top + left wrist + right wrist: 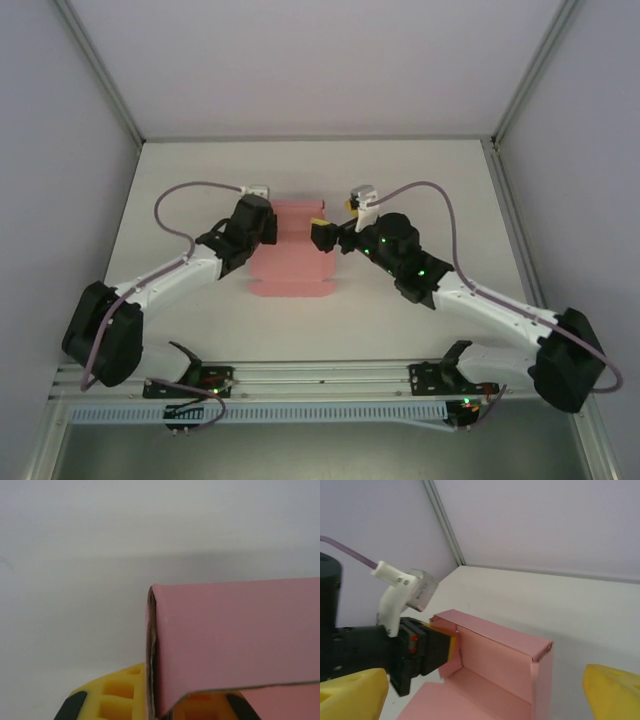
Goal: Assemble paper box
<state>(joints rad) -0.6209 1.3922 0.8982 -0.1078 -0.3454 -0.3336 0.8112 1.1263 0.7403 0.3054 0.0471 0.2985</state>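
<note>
The box's near flap still lies flat, so my left gripper will next turn and swing the pinched side of the box around across the table toward the box's opposite side (328, 262).
The pink paper box (295, 262) lies mid-table, partly folded. Its far wall (500, 647) stands upright with a folded-over top edge, and the base (470, 697) is flat. My left gripper (272, 226) is shut on the box's left side wall; in the right wrist view its yellow pads (449, 642) pinch that wall. In the left wrist view, the pink wall (235, 635) stands between the yellow fingers (112, 695) of the left gripper (157, 702). My right gripper (325, 238) stands open at the box's right side. Its yellow fingers (355, 695) spread wide over the box, touching nothing.
The white table (200, 180) is ringed by pale enclosure walls with metal corner posts (445, 522). A metal rail (320, 375) runs along the near edge between the arm bases. Purple cables (170, 205) loop off both wrists.
</note>
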